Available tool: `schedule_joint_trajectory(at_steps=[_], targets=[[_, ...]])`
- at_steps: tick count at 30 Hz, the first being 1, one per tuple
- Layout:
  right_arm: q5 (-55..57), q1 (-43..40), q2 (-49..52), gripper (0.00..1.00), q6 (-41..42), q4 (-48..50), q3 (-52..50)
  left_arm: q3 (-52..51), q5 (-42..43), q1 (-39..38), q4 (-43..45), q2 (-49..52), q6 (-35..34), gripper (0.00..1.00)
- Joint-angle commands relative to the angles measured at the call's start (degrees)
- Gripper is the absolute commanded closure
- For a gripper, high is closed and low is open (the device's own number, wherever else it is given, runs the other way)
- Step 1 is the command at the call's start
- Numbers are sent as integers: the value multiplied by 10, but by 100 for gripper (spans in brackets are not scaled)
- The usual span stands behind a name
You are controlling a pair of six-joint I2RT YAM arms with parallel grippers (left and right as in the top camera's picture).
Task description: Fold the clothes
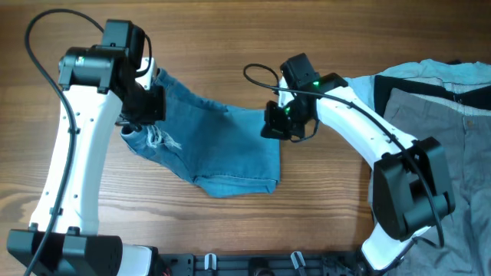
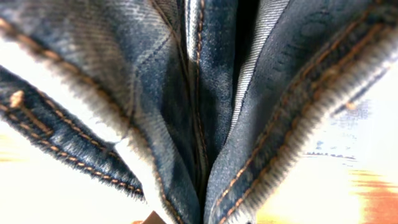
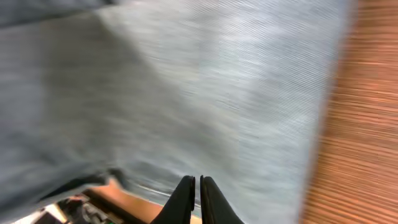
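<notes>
My left gripper moves next over the jeans to release the denim above the jeans' flat end (image 1: 247,139), which lies to its right in the overhead view.
The light blue jeans (image 1: 222,146) lie bunched at the table's middle, frayed hem (image 1: 157,138) at the left. My left gripper (image 1: 146,107) is at their upper left end. In the left wrist view, bunched denim with orange stitching (image 2: 205,93) fills the frame and runs into the jaws, and the fingers themselves are hidden. My right gripper (image 1: 276,124) is at the jeans' upper right corner. In the right wrist view its fingers (image 3: 198,180) are pressed together at the edge of the blurred denim (image 3: 186,81).
Grey trousers (image 1: 453,130) lie on a pale blue shirt (image 1: 430,73) at the right edge, under my right arm. The wooden table (image 1: 230,46) shows around the jeans and at the right of the right wrist view (image 3: 367,124).
</notes>
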Motion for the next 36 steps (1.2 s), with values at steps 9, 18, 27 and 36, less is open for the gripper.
schedule_joint_trajectory(at_steps=[9, 18, 27, 36], targets=[[2, -8, 121, 91, 33, 37, -38, 23, 35, -71, 24, 5, -58, 96], [2, -8, 121, 91, 33, 35, -38, -46, 61, -190, 133, 96, -197, 94], [2, -10, 121, 89, 33, 25, -38, -53, 79, -247, 123, 153, -195, 49], [74, -80, -1, 66, -22, -59, -3, -23, 37, -168, 62, 67, -155, 9]])
